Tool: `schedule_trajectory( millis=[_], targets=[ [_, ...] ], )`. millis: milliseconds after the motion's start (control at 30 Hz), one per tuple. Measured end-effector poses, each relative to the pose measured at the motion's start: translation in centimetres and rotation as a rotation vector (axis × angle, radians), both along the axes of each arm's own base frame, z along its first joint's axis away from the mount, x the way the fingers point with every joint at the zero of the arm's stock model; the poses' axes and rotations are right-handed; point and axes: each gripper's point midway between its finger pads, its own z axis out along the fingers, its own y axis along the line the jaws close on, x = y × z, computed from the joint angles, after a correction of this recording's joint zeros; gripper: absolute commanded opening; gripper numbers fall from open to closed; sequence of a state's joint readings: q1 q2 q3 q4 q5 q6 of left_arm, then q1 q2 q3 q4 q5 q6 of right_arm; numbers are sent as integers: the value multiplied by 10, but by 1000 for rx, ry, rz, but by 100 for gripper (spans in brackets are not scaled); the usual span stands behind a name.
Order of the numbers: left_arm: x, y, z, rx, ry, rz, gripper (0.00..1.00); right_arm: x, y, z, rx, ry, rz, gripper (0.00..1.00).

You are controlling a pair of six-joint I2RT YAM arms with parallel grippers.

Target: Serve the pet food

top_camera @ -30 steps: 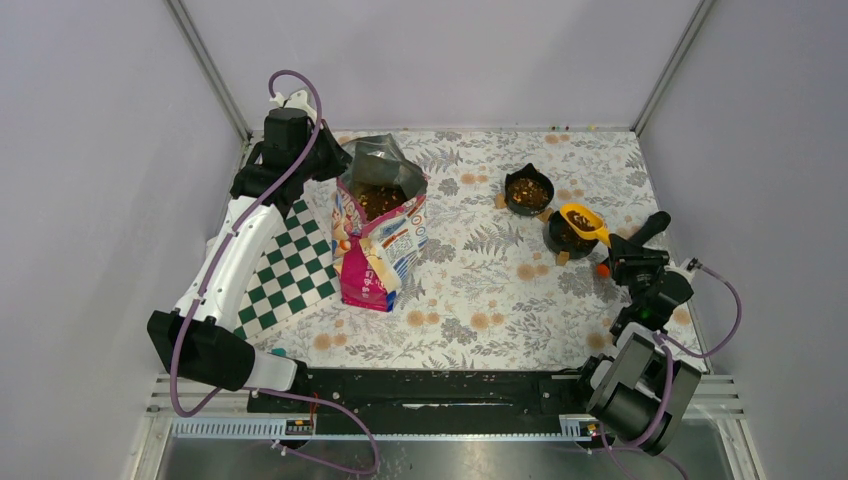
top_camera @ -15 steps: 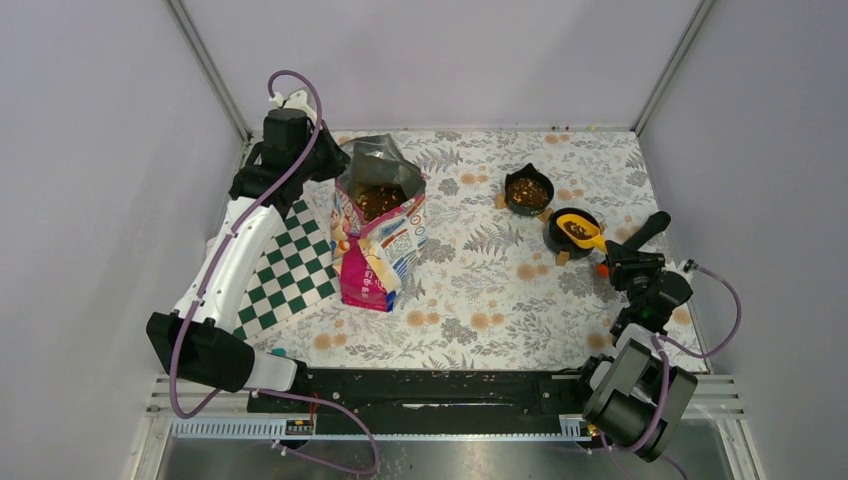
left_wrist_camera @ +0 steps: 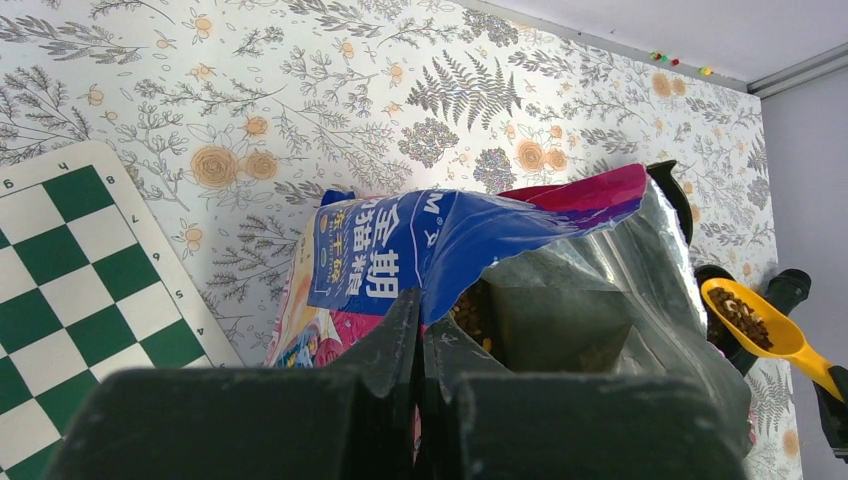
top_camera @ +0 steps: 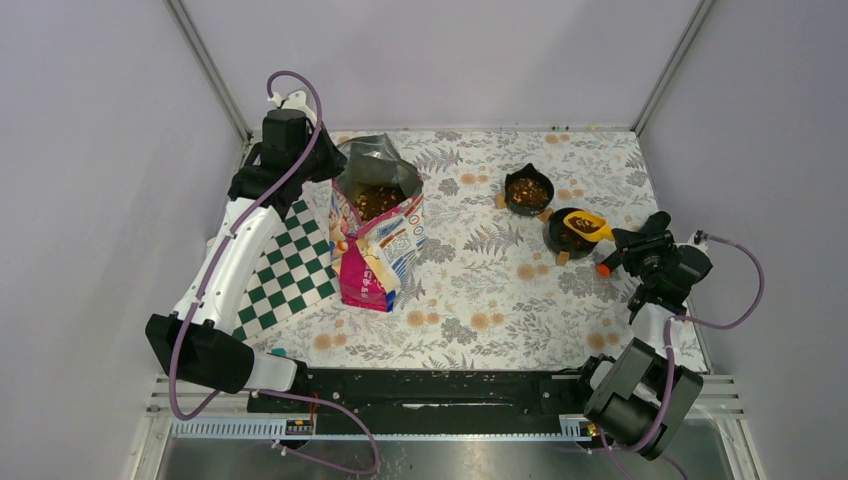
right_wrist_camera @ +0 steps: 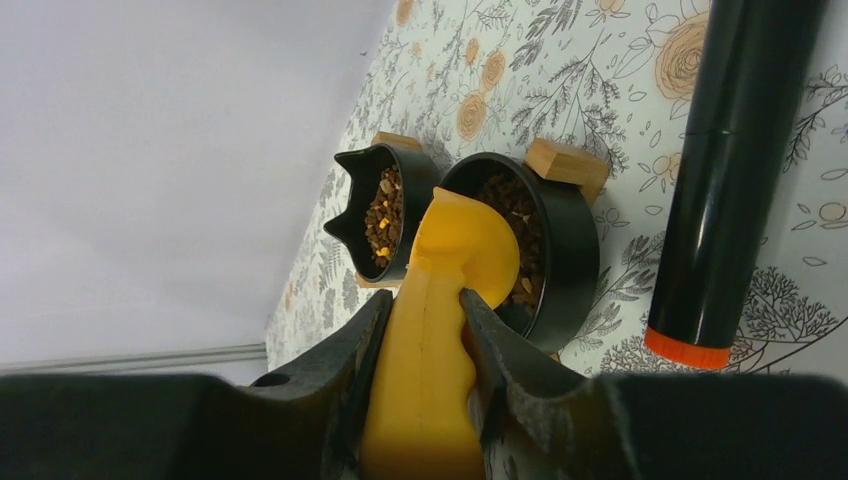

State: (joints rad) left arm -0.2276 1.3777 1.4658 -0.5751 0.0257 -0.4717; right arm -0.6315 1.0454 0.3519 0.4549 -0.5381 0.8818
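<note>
The scoop in my right gripper tips empty next. Then it comes down onto the cloth between near bowl and bag for release, as that space is clear.
The pink-blue-white food bag [top_camera: 378, 228] stands open at mid-left, with brown kibble [top_camera: 377, 199] inside. My left gripper [left_wrist_camera: 420, 335] is shut on the bag's blue rim [left_wrist_camera: 440, 240] and holds it open. My right gripper [right_wrist_camera: 420, 320] is shut on the handle of the orange scoop [right_wrist_camera: 440, 300]. The scoop [top_camera: 588, 225] is tilted over the near black bowl [top_camera: 568, 232]. Kibble [right_wrist_camera: 515, 225] lies in that bowl. The far black bowl [top_camera: 527, 190] also holds kibble [right_wrist_camera: 383, 210].
A green-and-white chequered board [top_camera: 285, 270] lies left of the bag. A black cylinder with an orange end [right_wrist_camera: 725, 180] lies right of the bowls. Small wooden blocks [right_wrist_camera: 565, 165] sit under the bowls. Grey walls close in the floral-cloth table [top_camera: 480, 290].
My right gripper has moved only slightly and still holds the scoop over the near bowl. The kibble that sat in the scoop still lies there. The left arm and bag have not moved.
</note>
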Motion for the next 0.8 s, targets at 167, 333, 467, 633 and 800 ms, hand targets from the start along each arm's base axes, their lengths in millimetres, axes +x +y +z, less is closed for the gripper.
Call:
schedule_trajectory(
  millis=[167, 333, 467, 633, 800],
  targets=[
    [0, 1, 0, 5, 0, 2, 0, 2, 1, -6, -27, 41, 46, 0],
    [0, 2, -1, 11, -1, 5, 0, 0, 2, -10, -38, 69, 63, 0],
    [0, 2, -1, 13, -1, 6, 0, 0, 1, -8, -44, 79, 60, 0],
    [0, 3, -1, 16, -2, 10, 0, 2, 3, -3, -61, 110, 51, 0],
    [0, 6, 0, 23, -2, 21, 0, 2, 0, 2, -83, 155, 25, 0]
  ],
)
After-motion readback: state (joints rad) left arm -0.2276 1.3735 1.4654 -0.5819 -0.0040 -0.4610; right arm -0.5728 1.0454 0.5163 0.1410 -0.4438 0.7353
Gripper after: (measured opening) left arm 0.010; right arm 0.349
